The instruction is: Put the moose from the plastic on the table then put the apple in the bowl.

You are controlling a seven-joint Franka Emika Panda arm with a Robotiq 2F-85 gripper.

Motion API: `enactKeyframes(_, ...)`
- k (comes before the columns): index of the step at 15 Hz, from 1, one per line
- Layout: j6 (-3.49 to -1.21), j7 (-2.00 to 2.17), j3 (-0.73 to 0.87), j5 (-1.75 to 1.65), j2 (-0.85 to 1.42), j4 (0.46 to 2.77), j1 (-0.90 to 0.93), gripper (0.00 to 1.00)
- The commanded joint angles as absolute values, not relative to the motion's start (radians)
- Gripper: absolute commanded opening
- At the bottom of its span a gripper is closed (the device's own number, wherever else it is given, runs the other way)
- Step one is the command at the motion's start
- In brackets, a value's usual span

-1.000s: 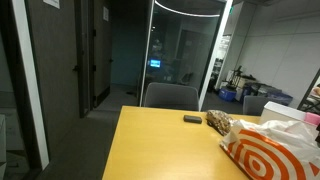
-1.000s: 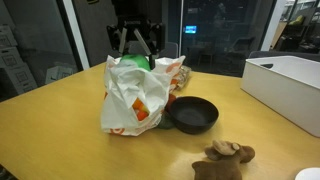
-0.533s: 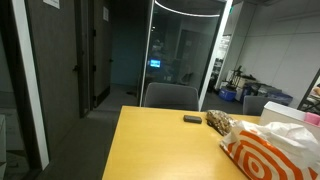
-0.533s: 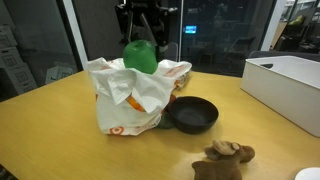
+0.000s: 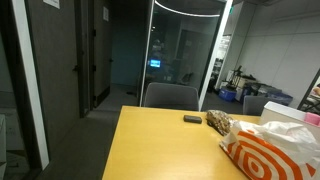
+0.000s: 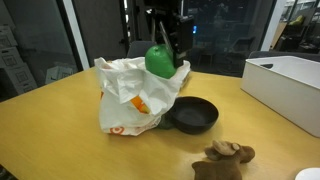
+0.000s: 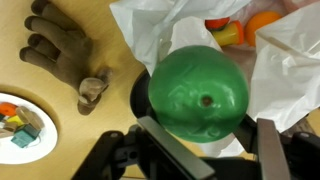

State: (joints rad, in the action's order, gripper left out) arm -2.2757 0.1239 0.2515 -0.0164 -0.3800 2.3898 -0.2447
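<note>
My gripper will move down toward the black bowl, tilt the apple and let go of it over the bowl's opening point(image 6: 194, 112), because the apple point(image 6: 161, 62) hangs over the edge of the bag.
My gripper point(image 6: 168, 38) is shut on a green apple point(image 6: 161, 62) and holds it in the air above the right edge of the plastic point(image 6: 130, 95), the crinkly white bag with orange rings, close to the black bowl point(image 6: 192, 113). In the wrist view the apple point(image 7: 198, 92) sits between my fingers point(image 7: 218, 152), over the bag point(image 7: 150, 28) and the bowl's dark rim point(image 7: 138, 96). The brown moose point(image 6: 225, 157) lies on the light-wood table point(image 6: 60, 140) in front of the bowl; it also shows in the wrist view point(image 7: 60, 52).
A white box point(image 6: 285, 85) stands at the table's right side. A white plate with small items point(image 7: 20, 125) lies near the moose. Orange toy foods point(image 7: 250, 25) stay inside the bag. An exterior view shows the bag point(image 5: 272, 150), a brown item point(image 5: 218, 122) and a small black object point(image 5: 192, 119).
My gripper has lifted the green apple a little in the mouth of the bag and carried it to the right, toward the bowl. The bag has slumped a little.
</note>
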Motion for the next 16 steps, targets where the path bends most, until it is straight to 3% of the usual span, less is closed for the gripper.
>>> enactKeyframes(1,-2.308,0.272,0.235,-0.041,-0.329,2.343,-0.319,0.50)
enactKeyframes(8,-2.329,0.577,0.226,-0.086,-0.248,2.289,-0.431,0.50)
enactKeyframes(16,-2.443,1.184,0.029,-0.365,0.048,2.259,-0.560,0.50)
